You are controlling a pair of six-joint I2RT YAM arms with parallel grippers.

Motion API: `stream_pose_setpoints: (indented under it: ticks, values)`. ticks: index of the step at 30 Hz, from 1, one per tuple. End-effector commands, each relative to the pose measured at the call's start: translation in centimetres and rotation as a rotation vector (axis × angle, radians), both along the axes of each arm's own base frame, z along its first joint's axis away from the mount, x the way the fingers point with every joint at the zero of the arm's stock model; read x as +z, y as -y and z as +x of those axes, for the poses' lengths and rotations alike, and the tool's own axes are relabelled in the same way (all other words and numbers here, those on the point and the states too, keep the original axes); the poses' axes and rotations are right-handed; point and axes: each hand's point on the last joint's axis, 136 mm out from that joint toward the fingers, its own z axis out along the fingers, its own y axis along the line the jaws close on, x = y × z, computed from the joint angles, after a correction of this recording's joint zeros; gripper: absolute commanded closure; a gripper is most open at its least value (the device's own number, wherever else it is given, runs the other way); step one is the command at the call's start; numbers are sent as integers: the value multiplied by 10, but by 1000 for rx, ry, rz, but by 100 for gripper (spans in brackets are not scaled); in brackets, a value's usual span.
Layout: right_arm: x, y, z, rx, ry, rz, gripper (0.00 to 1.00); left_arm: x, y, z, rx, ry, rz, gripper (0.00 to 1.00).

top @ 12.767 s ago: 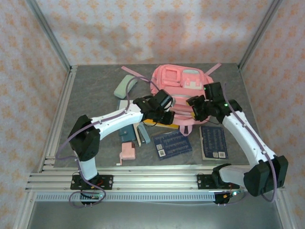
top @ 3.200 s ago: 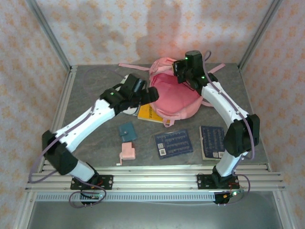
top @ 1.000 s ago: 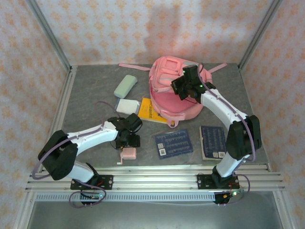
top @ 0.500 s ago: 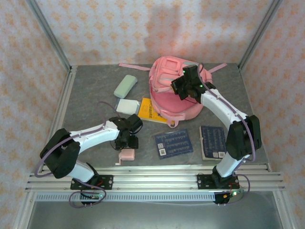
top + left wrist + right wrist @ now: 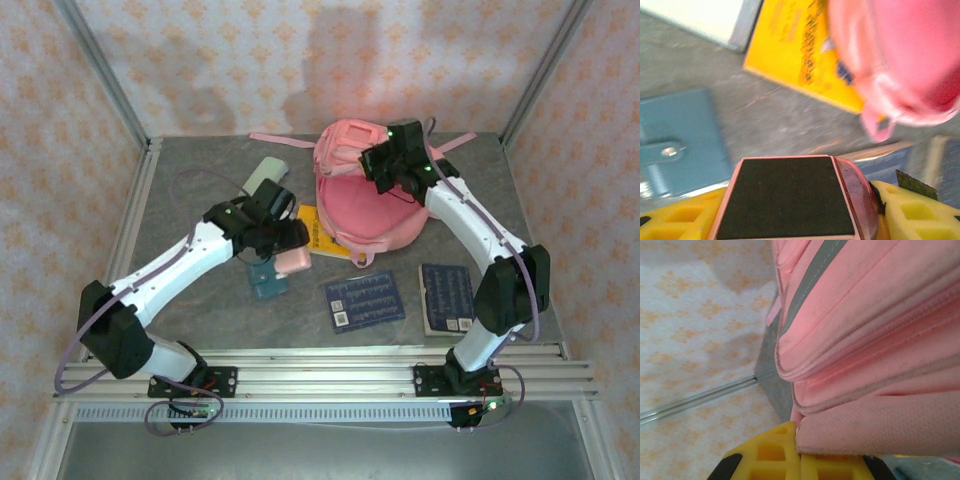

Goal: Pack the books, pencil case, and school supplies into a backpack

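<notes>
My right gripper holds the backpack's upper rim up. So my left gripper should next carry the small pink gadget (image 5: 295,263) outward into the backpack's opening (image 5: 358,198) and let go of it.
The pink backpack (image 5: 372,205) lies open at the back of the table, its mouth facing up. My right gripper (image 5: 385,165) is shut on the backpack's upper rim (image 5: 875,425) and holds it raised. My left gripper (image 5: 288,252) is shut on the small pink gadget (image 5: 295,263), whose black face (image 5: 790,200) sits between the yellow fingers, just left of the backpack. The yellow book (image 5: 315,232) lies half under the backpack's edge. Two navy books (image 5: 365,300) (image 5: 447,297) lie flat in front. The teal snap case (image 5: 267,283) is below my left gripper. The sage pencil case (image 5: 262,172) peeks out behind the left arm.
A white flat item (image 5: 695,15) lies beside the yellow book (image 5: 805,55), under the left arm. Pink straps (image 5: 275,138) trail along the back wall. Aluminium frame rails (image 5: 125,240) border the table on the left, right and front.
My left gripper has closed on the pink gadget near the front edge, lifted it and carried it back and right toward the backpack. The right gripper has pulled the rim slightly back.
</notes>
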Motion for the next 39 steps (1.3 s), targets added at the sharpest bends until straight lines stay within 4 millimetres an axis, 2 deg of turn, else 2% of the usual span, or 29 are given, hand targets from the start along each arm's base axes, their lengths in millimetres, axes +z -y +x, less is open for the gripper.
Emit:
stream_pose_setpoints:
  ticks: [1,3,8,11,12,13,18,25,30,32,34,35,38,39]
  values:
    - [71,-9,6,-24,142,97,100,25,45,50,99,55,-212,67]
    - [90,-8,10,-46,175,115,100,29,66,75,133,56,-277,70]
    - [124,-12,18,-62,223,149,100,35,95,126,246,95,-395,70]
    - [133,-24,20,-40,232,168,100,36,104,153,329,125,-457,71]
    - [135,-28,21,-34,232,173,100,41,103,159,369,141,-482,71]
    - [135,-32,21,-29,231,176,100,30,106,169,401,142,-495,71]
    - [137,-44,19,-26,234,197,100,23,111,201,511,176,-576,72]
    - [152,-59,4,-41,278,264,100,6,75,242,704,305,-466,71]
    - [145,-65,-3,-73,274,317,100,-19,63,283,804,333,-479,67]
    - [139,-66,-5,-90,269,329,100,-19,72,305,796,375,-521,60]
    - [135,-67,-5,-103,275,346,100,-18,87,327,743,380,-536,43]
    - [132,-67,-5,-108,276,351,100,-16,95,338,709,377,-544,31]
    - [124,-62,-4,-134,277,350,100,-4,112,354,627,396,-575,0]
    - [123,-59,-4,-142,282,340,100,1,113,356,610,404,-594,0]
